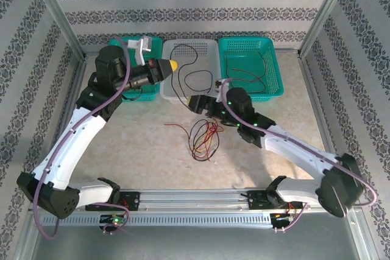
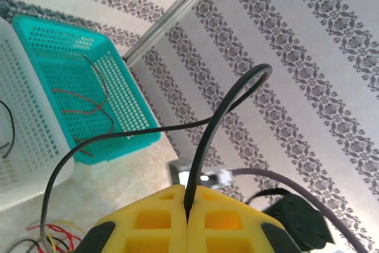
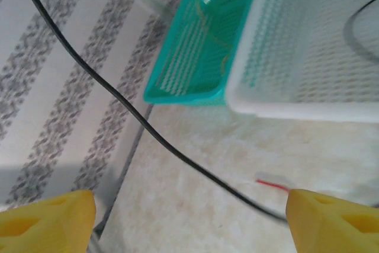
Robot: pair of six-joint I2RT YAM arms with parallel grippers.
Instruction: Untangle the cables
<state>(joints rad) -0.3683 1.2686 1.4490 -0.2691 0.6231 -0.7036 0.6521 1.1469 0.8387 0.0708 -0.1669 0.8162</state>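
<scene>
The black cable moves outward in my left gripper next and is released over the white basket's far end point(image 1: 186, 47). Its tail hangs past the basket's near rim.
My left gripper point(image 1: 172, 65) hangs over the left rim of the white basket point(image 1: 214, 47). In the left wrist view its yellow fingers point(image 2: 148, 223) are shut on a thin black cable point(image 2: 207, 140), which loops upward and trails down to the left. A tangle of red, black and yellow cables point(image 1: 204, 138) lies on the table. My right gripper point(image 1: 197, 103) sits just above that tangle at the basket's front edge. It point(image 3: 189, 214) is open, its yellow fingertips point(image 3: 50, 220) far apart. A black cable point(image 3: 148, 128) crosses the gap untouched, and a red cable end point(image 3: 273, 185) lies near the right fingertip.
A teal basket point(image 1: 275, 65) at the back right holds thin red and dark cables point(image 2: 89, 102). Another teal basket point(image 1: 131, 92) stands behind the left arm. The white basket holds black cable loops point(image 1: 198, 78). Metal frame posts point(image 1: 58, 13) and patterned walls enclose the table.
</scene>
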